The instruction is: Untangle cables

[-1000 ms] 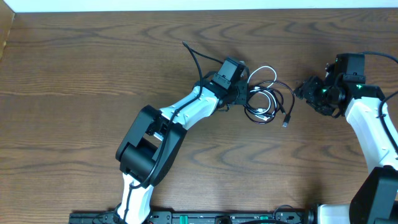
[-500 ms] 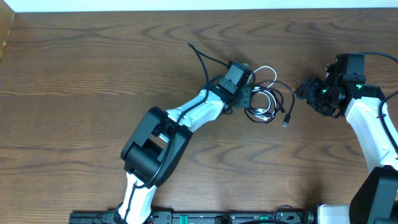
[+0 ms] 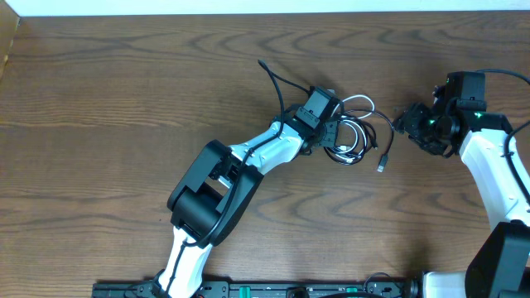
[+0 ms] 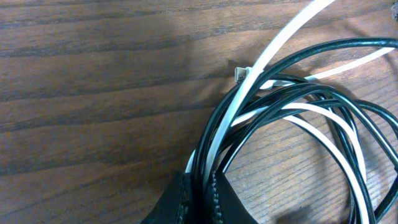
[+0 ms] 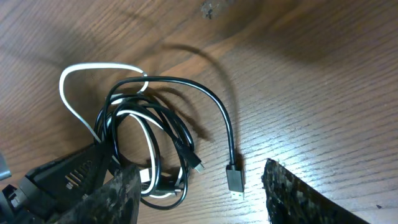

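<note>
My left gripper will next lift the coil's bunched cable pieces and tilt them upward, then let them go well above the table, leaving the coil in my right gripper.
The black cable (image 3: 387,132) and white cable (image 3: 358,101) lie tangled in one small coil on the wooden table. My left gripper (image 3: 334,132) is at the coil's left side. In the left wrist view it (image 4: 200,199) is shut on strands of the black cable (image 4: 323,46) and white cable (image 4: 273,56) together. My right gripper (image 3: 402,124) is just right of the coil, open and empty. In the right wrist view it (image 5: 205,199) hovers over the black cable's USB plug (image 5: 235,180), with the white loop (image 5: 68,93) farther left.
The left arm (image 3: 248,157) lies diagonally across the table's middle, its own thick black wire (image 3: 273,79) arching behind it. The right arm (image 3: 497,182) runs along the right edge. The table's far edge (image 3: 248,14) is at the top.
My left gripper has shifted a little to the right and closed on the cables, and the coil has barely moved. The right arm has not moved.
</note>
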Robot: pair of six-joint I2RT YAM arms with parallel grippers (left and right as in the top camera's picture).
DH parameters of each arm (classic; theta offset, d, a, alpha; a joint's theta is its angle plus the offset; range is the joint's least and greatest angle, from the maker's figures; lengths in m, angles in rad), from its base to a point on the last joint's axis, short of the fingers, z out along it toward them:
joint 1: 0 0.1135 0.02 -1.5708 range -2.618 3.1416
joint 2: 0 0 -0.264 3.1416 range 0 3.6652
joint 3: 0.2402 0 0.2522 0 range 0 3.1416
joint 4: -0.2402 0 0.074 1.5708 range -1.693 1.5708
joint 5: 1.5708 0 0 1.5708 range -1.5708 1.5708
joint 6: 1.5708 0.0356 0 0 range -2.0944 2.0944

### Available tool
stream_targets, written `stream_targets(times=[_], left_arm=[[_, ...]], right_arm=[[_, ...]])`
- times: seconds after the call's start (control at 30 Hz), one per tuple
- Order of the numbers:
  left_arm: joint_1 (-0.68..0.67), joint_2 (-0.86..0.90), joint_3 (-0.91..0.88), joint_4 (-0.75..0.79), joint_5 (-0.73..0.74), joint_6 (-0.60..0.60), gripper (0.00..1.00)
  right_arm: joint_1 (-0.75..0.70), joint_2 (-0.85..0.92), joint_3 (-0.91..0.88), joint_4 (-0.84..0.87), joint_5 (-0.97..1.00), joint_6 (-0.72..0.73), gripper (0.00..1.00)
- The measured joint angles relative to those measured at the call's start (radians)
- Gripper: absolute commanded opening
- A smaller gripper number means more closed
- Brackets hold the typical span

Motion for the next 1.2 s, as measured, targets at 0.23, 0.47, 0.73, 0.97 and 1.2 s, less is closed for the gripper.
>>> stream_targets(times=[0.23,0.47,0.73,0.97,1.2], left_arm=[[0.074,-0.024,0.001,0.032,0.205,-0.041,0.07],[0.207,-0.19,0.002,0.116,0.41,-0.148,0.08],[0.268,-0.229,0.005,0.259,0.588,-0.275,0.07],[0.281,-0.229,0.005,0.363,0.695,-0.369,0.08],[0.281,-0.229,0.005,0.364,0.734,-0.407,0.07]], right_arm=[[0.004,0.0,0.0,0.072,-0.129,-0.087,0.63],[0.016,0.0,0.0,0.151,-0.308,-0.097,0.65],[0.127,0.0,0.0,0.262,-0.348,0.02,0.55],[0.195,0.071,0.0,0.408,-0.312,0.195,0.47],[0.231,0.208,-0.001,0.615,-0.341,0.303,0.41]])
